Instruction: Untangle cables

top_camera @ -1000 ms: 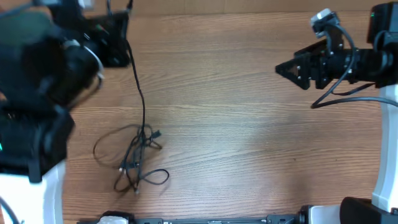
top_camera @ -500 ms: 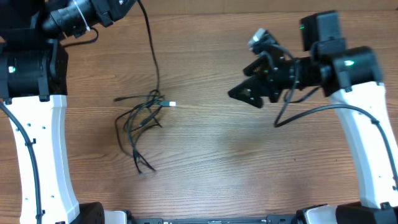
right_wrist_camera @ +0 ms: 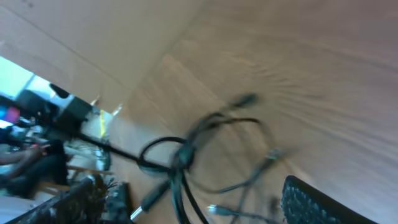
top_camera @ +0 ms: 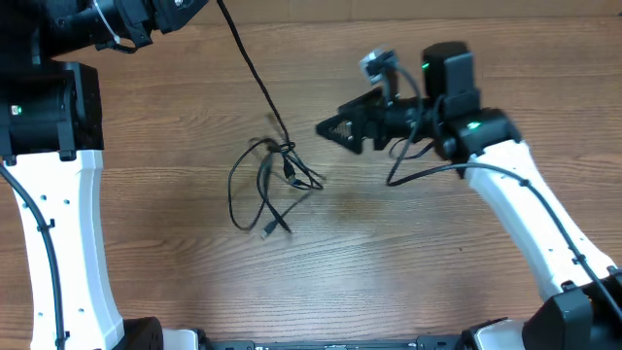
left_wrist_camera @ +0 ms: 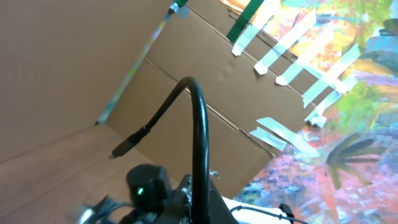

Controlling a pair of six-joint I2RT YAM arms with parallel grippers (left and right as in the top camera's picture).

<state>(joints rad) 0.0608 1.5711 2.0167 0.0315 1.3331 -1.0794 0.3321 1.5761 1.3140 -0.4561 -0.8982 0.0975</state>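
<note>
I will move my right gripper to the left in the overhead view and slightly back, onto the tangle [right_wrist_camera: 186, 155] below the taut piece of cable [top_camera: 255, 73], because the loops of cable bunch together there.
The cables [top_camera: 272, 180] hang in the air in a loose black tangle left of the table's middle, with small plug ends sticking out. One strand [top_camera: 255, 73] runs taut from the tangle up to my left gripper [top_camera: 185, 8] at the top left. In the left wrist view that cable [left_wrist_camera: 198, 124] rises from between the shut jaws of the left gripper [left_wrist_camera: 200, 202] and bends over to a plug end [left_wrist_camera: 122, 149]. My right gripper [top_camera: 326, 126] hovers just right of the tangle, open and pointing left. The right wrist view shows the tangle [right_wrist_camera: 186, 155], blurred, ahead of the open right gripper [right_wrist_camera: 199, 208].
The wooden table [top_camera: 437, 262] stretches to the right and front of the tangle. Cardboard panels [left_wrist_camera: 74, 56] and a taped colourful sheet [left_wrist_camera: 348, 93] stand behind the table. The white left arm [top_camera: 58, 224] runs along the left side.
The tangle has swung to the right and toward the back of the table, hanging by the strand in my left gripper. My right gripper has swung left toward it and stayed open.
</note>
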